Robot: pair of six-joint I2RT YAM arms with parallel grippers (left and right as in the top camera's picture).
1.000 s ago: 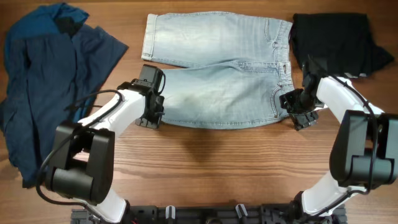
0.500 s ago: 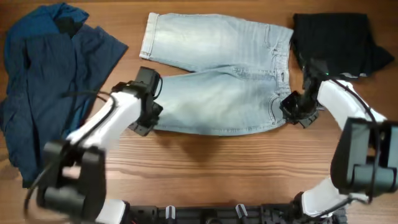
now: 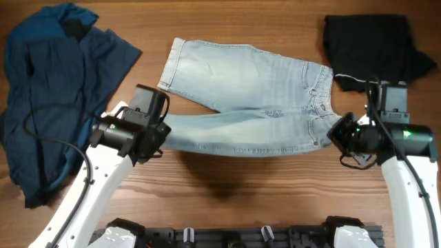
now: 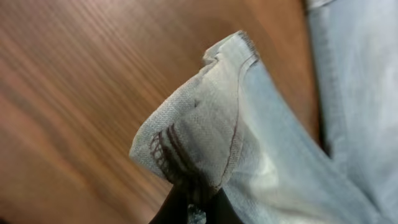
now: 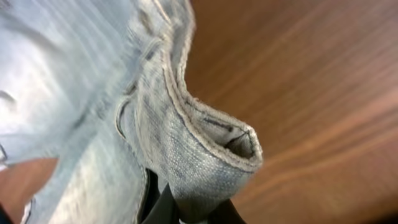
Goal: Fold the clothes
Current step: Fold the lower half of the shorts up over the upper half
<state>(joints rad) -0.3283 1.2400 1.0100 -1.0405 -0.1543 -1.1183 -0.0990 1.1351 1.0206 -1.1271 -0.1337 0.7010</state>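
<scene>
The left gripper carries the near hem outward over its far corner (image 3: 177, 45) next and releases, as the far leg's hem lies uncovered outward of the left gripper.
Pale-blue denim shorts (image 3: 248, 76) lie in the middle of the table, their near edge (image 3: 241, 132) lifted and stretched taut between both arms. My left gripper (image 3: 160, 132) is shut on the near leg's hem (image 4: 199, 134), which bunches above the black fingers (image 4: 175, 206). At the other end my right gripper (image 3: 337, 134) is shut on the waistband corner (image 5: 205, 155). The far leg (image 3: 200, 65) still rests flat on the wood. A navy-blue garment (image 3: 52, 89) lies crumpled at far left. A black garment (image 3: 372, 45) sits at the back right.
The table is brown wood (image 3: 241, 193). The left arm's black cable (image 3: 48, 145) loops over the navy garment. A black rail (image 3: 234, 238) runs along the table's front edge between the arm bases.
Both arms have risen and pulled back toward the front, lifting the shorts' near edge off the table. The right gripper has closed on the waistband corner. The shorts have shifted and skewed.
</scene>
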